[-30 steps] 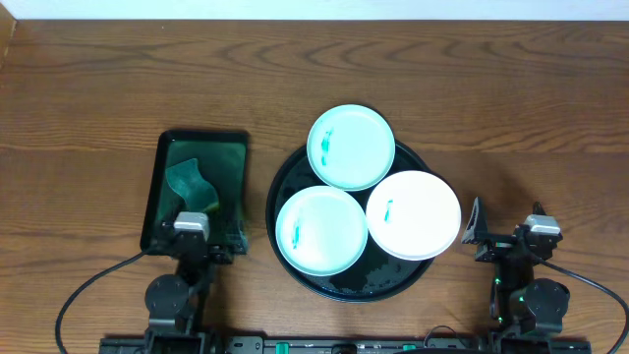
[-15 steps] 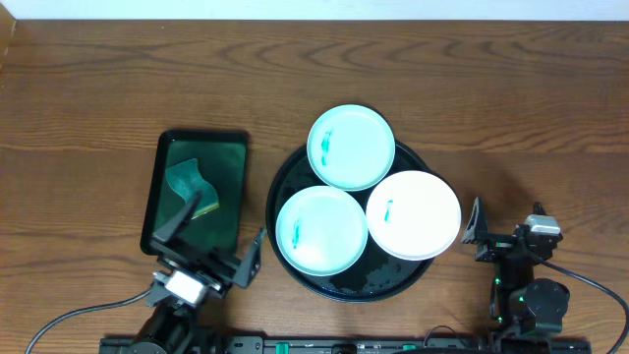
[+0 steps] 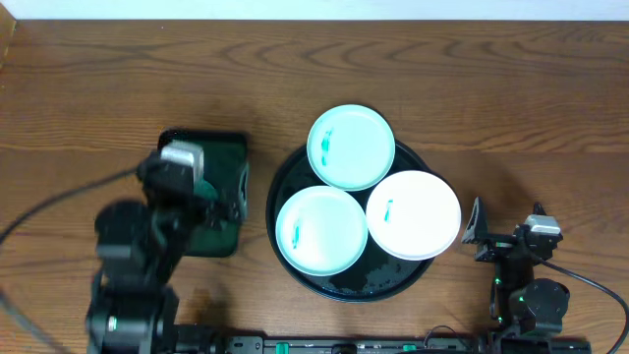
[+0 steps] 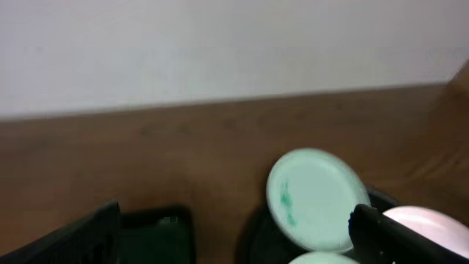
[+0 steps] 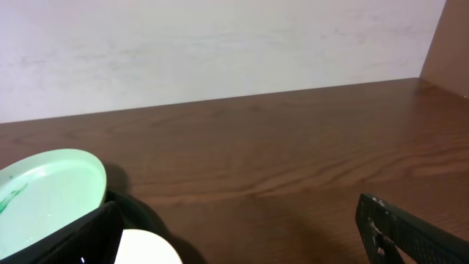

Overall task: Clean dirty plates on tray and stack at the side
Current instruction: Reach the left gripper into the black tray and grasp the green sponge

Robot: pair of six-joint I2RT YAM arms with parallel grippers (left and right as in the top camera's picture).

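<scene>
The plates carry teal smears, so I will tip my left gripper downward and lower it onto the green scouring sponge in the dark green tray beneath it.
Three plates lie on the round black tray. One mint-green plate sits at the back and overhangs the rim. A second mint-green plate is at the front left, and a white plate at the right. Each has a small teal smear. My left gripper hangs open and blurred over the dark green rectangular tray, left of the plates. In the left wrist view the back plate shows between its open fingers. My right gripper rests open and empty just right of the white plate.
The green rectangular tray is largely covered by my left arm. Bare wooden table runs along the back and to the right of the black tray. A pale wall borders the far edge. Cables trail near the front edge.
My left arm has lifted from the front edge and swung forward over the green tray. The right arm and the plates have stayed put.
</scene>
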